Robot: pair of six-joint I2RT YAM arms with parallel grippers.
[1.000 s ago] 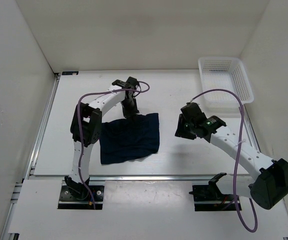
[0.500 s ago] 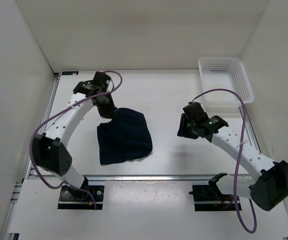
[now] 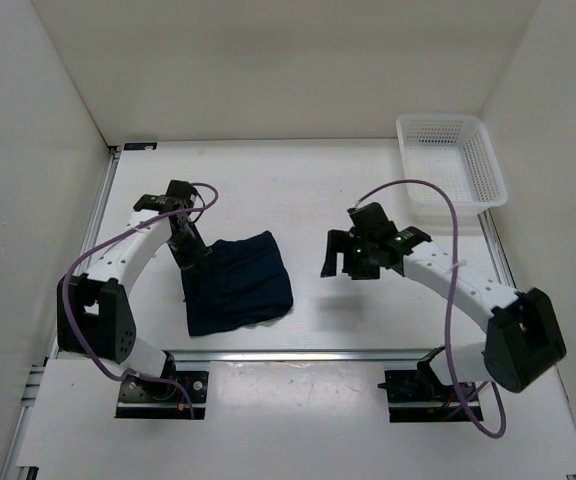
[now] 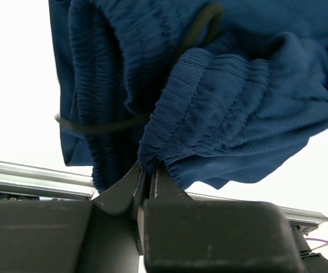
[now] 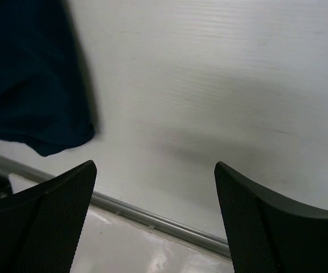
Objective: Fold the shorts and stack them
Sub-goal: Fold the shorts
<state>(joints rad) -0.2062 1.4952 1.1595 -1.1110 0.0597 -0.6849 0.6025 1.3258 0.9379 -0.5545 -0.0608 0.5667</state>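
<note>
Bare table separates the shorts from my right gripper, so next I need to move my left gripper to the right in the top view, pulling the shorts (image 3: 234, 264) toward my right gripper, before lowering to release.
The dark navy shorts (image 3: 240, 282) lie folded on the white table, left of centre. My left gripper (image 3: 190, 257) is shut on their ribbed waistband at the upper left corner; the left wrist view shows the fabric (image 4: 209, 85) pinched between the closed fingers, with a dark drawstring across it. My right gripper (image 3: 346, 262) is open and empty, hovering above the table to the right of the shorts. The right wrist view shows its wide-apart fingers (image 5: 44, 222) and a corner of the shorts (image 5: 27, 85) at upper left.
A white mesh basket (image 3: 452, 160) stands at the back right corner. White walls enclose the table on three sides. A metal rail (image 3: 298, 354) runs along the table's near edge, in front of both arm bases.
My left gripper has dragged the shorts leftward and nearer, folding them narrower. My right gripper has moved left toward the shorts.
</note>
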